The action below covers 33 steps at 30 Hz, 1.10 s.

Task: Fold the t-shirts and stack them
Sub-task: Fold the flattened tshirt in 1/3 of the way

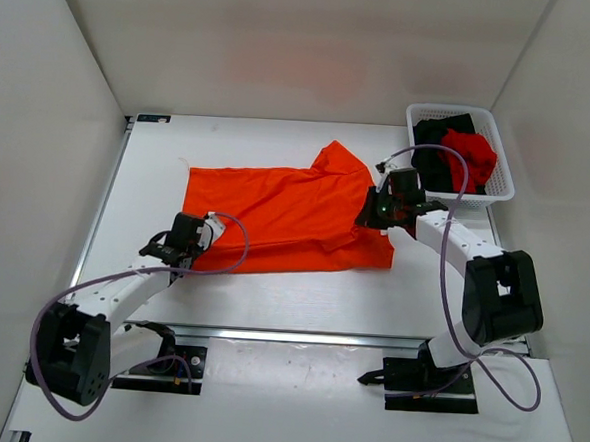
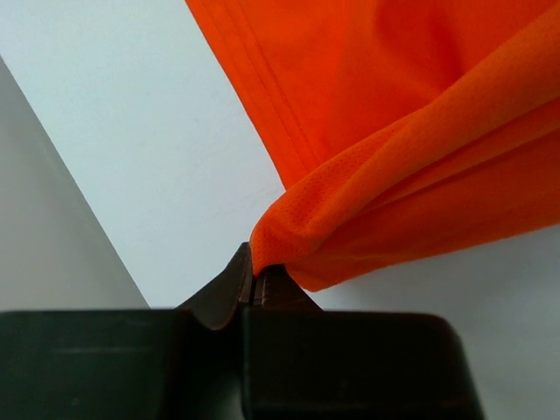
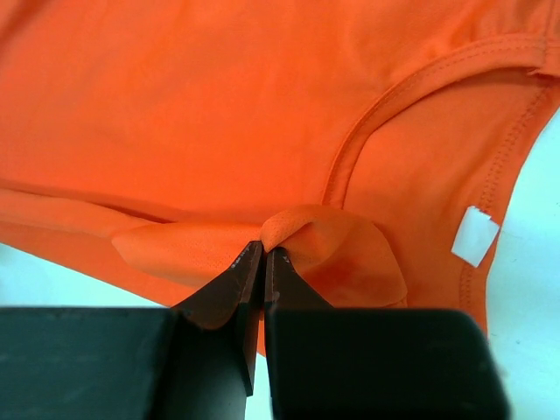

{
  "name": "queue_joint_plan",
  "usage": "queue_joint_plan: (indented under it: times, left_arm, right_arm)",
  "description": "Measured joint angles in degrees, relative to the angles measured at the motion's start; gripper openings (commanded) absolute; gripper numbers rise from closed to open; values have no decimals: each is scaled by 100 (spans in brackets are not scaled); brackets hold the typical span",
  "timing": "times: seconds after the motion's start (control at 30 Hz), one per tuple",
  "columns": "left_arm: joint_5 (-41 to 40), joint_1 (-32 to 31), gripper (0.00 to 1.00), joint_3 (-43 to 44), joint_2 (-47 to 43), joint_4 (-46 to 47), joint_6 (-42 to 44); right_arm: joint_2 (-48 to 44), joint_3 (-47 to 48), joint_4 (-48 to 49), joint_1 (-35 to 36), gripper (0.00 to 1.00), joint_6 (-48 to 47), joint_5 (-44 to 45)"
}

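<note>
My left gripper moves a little away from my base along the t-shirt's hemmed edge next, then opens there.
The bright orange t-shirt (image 1: 276, 210) lies spread across the middle of the white table, its collar end to the right. My left gripper (image 1: 210, 238) is at the shirt's near left corner, shut on a bunched fold of the orange cloth (image 2: 394, 184); its tips (image 2: 254, 278) pinch the hem. My right gripper (image 1: 365, 215) is over the shirt's right part near the collar (image 3: 385, 114), shut on a raised pinch of cloth (image 3: 264, 249). The black t-shirt (image 1: 437, 155) and the red t-shirt (image 1: 475, 152) lie crumpled in the basket.
A white mesh basket (image 1: 422, 111) stands at the table's far right corner. White walls close in the table on the left, back and right. A metal rail (image 1: 318, 337) runs across the table just behind the arm bases. A white label (image 3: 475, 236) sits inside the collar.
</note>
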Motion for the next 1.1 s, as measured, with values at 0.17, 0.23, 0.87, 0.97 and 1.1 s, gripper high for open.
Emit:
queue_joint_plan:
  times: [0.17,0.23,0.87,0.97,1.1]
  left_arm:
    - [-26,24,4,315,238,295,-2]
    - [-57,4,5,400,308,431,7]
    - [-111,286,64,1338,1558,981,9]
    - [-72,393,65,1722,1556,831,-227]
    - [437,756,62,2245,1480,199,-671]
  right_arm:
    - [214,225,-4,-70,0,9,66]
    - [256,260,7,-103,0,9,101]
    - [664,872,-221,-400,57,107,352]
    - [605,979,-256,-573,67,179,420]
    - [81,719,-435,-863,66,321,472]
